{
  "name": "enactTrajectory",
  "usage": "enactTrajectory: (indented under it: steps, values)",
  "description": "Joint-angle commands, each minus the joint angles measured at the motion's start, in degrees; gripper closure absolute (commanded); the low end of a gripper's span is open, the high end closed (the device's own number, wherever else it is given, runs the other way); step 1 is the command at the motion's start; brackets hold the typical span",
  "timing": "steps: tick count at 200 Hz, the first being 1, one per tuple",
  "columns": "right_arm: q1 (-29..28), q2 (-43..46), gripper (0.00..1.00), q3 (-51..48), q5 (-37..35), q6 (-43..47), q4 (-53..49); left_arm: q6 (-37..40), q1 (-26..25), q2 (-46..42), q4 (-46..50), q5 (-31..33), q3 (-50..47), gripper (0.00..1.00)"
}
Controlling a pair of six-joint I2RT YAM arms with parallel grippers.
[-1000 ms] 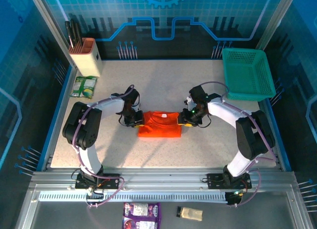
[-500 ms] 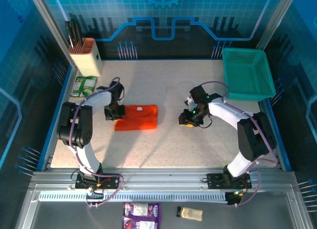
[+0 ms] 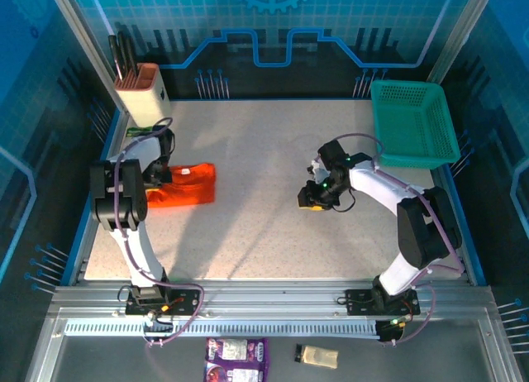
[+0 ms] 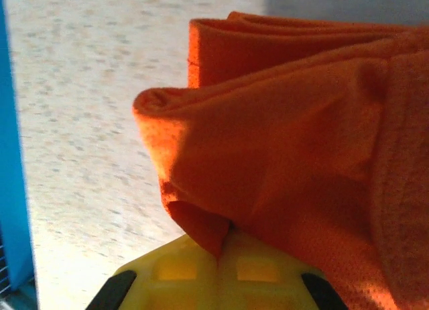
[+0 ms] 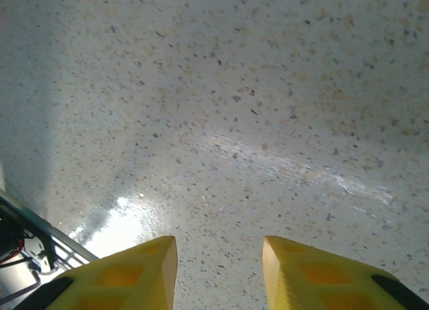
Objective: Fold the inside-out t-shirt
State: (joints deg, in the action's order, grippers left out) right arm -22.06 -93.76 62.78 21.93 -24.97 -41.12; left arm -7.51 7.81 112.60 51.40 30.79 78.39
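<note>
My left gripper will drag the pinched edge of the t-shirt toward the blue frame bar and let go, because bare table shows between the folded t-shirt (image 3: pixel 183 184) and that bar.
The folded orange t-shirt (image 3: pixel 183 184) lies near the table's left edge. My left gripper (image 3: pixel 157 183) is shut on its left end. In the left wrist view the yellow fingertips (image 4: pixel 201 270) pinch a fold of the orange t-shirt (image 4: pixel 288 149), and layered folds show above. My right gripper (image 3: pixel 310 202) hovers low over bare table right of centre. Its yellow fingers (image 5: pixel 134 273) stand apart with nothing between them in the right wrist view.
A teal-green mesh basket (image 3: pixel 412 124) sits at the back right. A beige knife block (image 3: pixel 142 94) stands at the back left, with a green packet (image 3: pixel 139 142) in front of it. The blue frame rail (image 3: pixel 95 183) runs close to the shirt's left.
My left gripper has dragged the folded t-shirt from the table's middle to the left edge. My right gripper let go of it and stays right of centre.
</note>
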Motion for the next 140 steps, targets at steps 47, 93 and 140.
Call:
enactTrajectory:
  steps: [47,93,140]
  values:
    - [0.8,0.0,0.61,2.5,4.6,3.1,-1.9,8.8,7.0,8.9,3.4,11.4,7.1,0.96]
    - [1.1,0.9,0.61,1.6,4.5,3.3,-2.2,10.0,8.6,10.9,1.1,14.6,10.9,0.94]
    - [2.5,3.2,0.61,-0.1,2.8,3.1,-2.5,15.1,10.1,13.3,-3.4,19.9,15.5,0.92]
